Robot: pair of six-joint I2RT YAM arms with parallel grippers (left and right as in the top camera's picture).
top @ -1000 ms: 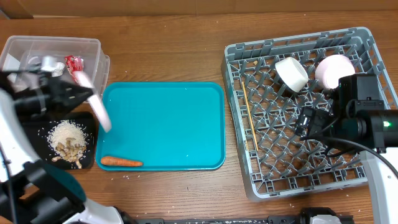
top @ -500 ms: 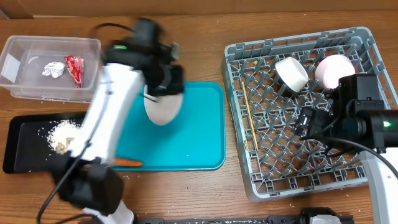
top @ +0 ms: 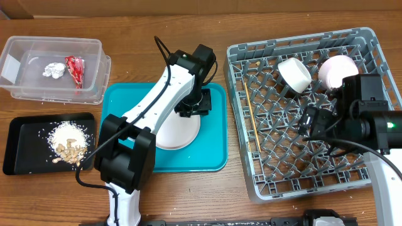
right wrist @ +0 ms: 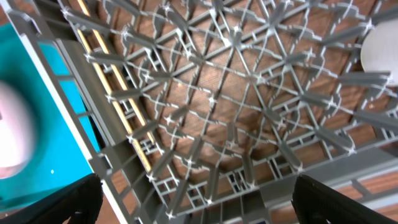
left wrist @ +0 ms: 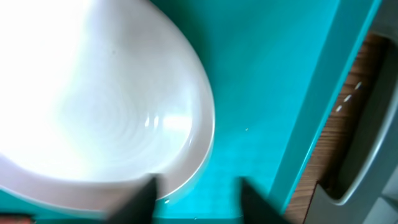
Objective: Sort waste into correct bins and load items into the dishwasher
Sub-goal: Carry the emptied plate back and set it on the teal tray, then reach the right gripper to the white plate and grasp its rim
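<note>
The plate's rack-side rim has finger room because the tray is empty there, so my right gripper will move from the rack [top: 370, 169] down onto it.
A white plate [top: 179, 135] lies on the right half of the teal tray [top: 125, 100]. My left gripper [top: 196, 105] hovers over the plate's far edge. In the left wrist view the plate [left wrist: 106, 93] fills the left side on the tray [left wrist: 261, 93], and the gripper [left wrist: 196, 186] is open, its left finger at the plate's rim. My right gripper [top: 314, 122] is open and empty above the grey dish rack [top: 370, 169]; the right wrist view shows the gripper [right wrist: 196, 186] over the rack grid [right wrist: 249, 124]. The carrot is hidden.
The rack holds a white bowl [top: 295, 73], a pink bowl [top: 338, 70] and wooden chopsticks [top: 252, 122] along its left side. A clear bin [top: 19, 47] with wrappers stands at the back left. A black tray [top: 25, 147] with rice and food scraps lies in front of it.
My left arm swung from the black tray on the left over to the teal tray with the white plate. The plate now lies flat on the tray. The right arm has not moved.
</note>
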